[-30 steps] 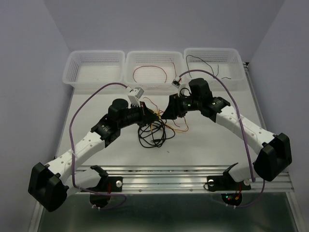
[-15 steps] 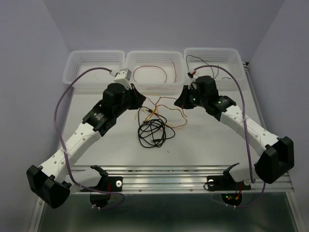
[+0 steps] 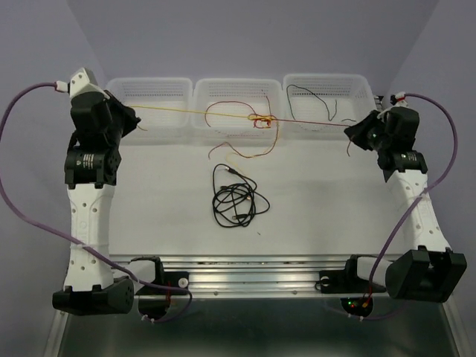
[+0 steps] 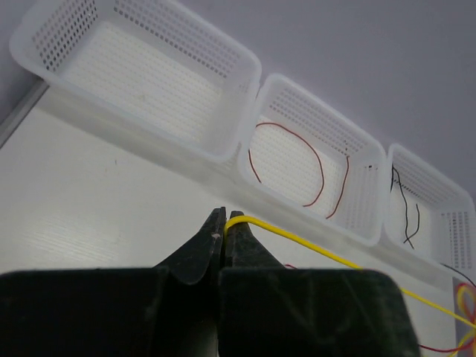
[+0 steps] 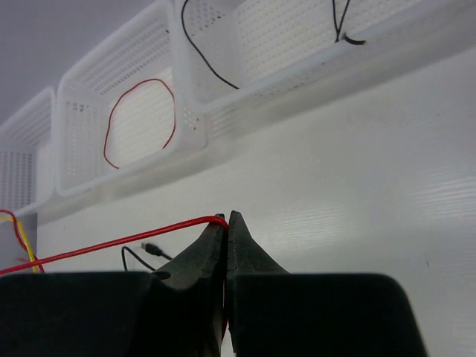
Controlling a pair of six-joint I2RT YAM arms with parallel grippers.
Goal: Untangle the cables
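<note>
My left gripper lowers back toward the bare tabletop by the empty basket [image 3: 152,175] next to release the yellow cable [image 3: 190,111], since the cable's knot hangs in the air.
My left gripper [image 3: 132,119] is raised at the far left and shut on the yellow cable [image 3: 190,111], seen pinched at the fingertips in the left wrist view [image 4: 297,238]. My right gripper [image 3: 355,132] is raised at the far right and shut on the red cable [image 3: 312,123], also in the right wrist view [image 5: 111,245]. The two cables are stretched taut in a line and meet in a knot [image 3: 262,121] above the middle basket. Loose red and yellow ends [image 3: 256,152] hang below it. The black cable [image 3: 236,199] lies coiled on the table.
Three white baskets stand along the back: the left one [image 3: 123,104] empty, the middle one [image 3: 204,93] holding a red wire loop [image 3: 223,111], the right one [image 3: 364,89] holding a black wire [image 3: 312,100]. A metal rail [image 3: 245,268] runs along the near edge.
Both arms have swung apart and upward, left to the far left and right to the far right, pulling the yellow and red cables taut. The black coil stayed on the table.
</note>
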